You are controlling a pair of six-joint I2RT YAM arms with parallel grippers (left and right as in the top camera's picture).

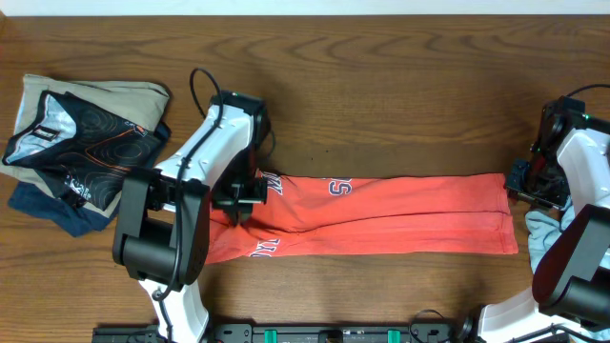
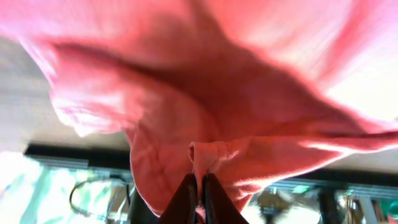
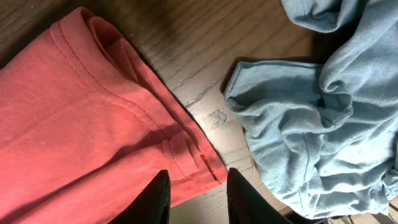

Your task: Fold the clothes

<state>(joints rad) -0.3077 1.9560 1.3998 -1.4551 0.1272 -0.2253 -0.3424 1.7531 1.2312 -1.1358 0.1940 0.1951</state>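
The left gripper draws the T-shirt's pinched fold outward toward the T-shirt's far edge by the lettering (image 1: 270, 178) next and releases it there. This end still lies bunched.
The coral-red T-shirt (image 1: 381, 214) lies folded into a long strip across the table, its lettering showing near the left end. My left gripper (image 1: 238, 203) is over that left end. In the left wrist view it (image 2: 200, 179) is shut on a pinched ridge of the red cloth (image 2: 205, 152), which hangs lifted above the table. My right gripper (image 1: 519, 186) is at the strip's right end. In the right wrist view it (image 3: 198, 183) is open, with the red hem corner (image 3: 186, 152) lying on the table between its fingers. A pale grey-blue shirt (image 3: 311, 137) lies crumpled just right of that corner.
A pile of other clothes (image 1: 81, 133), beige, black-patterned and navy, sits at the back left. The wooden table (image 1: 400, 105) runs behind the strip. A black rail (image 1: 334, 333) lines the front edge. The grey-blue shirt (image 1: 541, 229) lies under the right arm.
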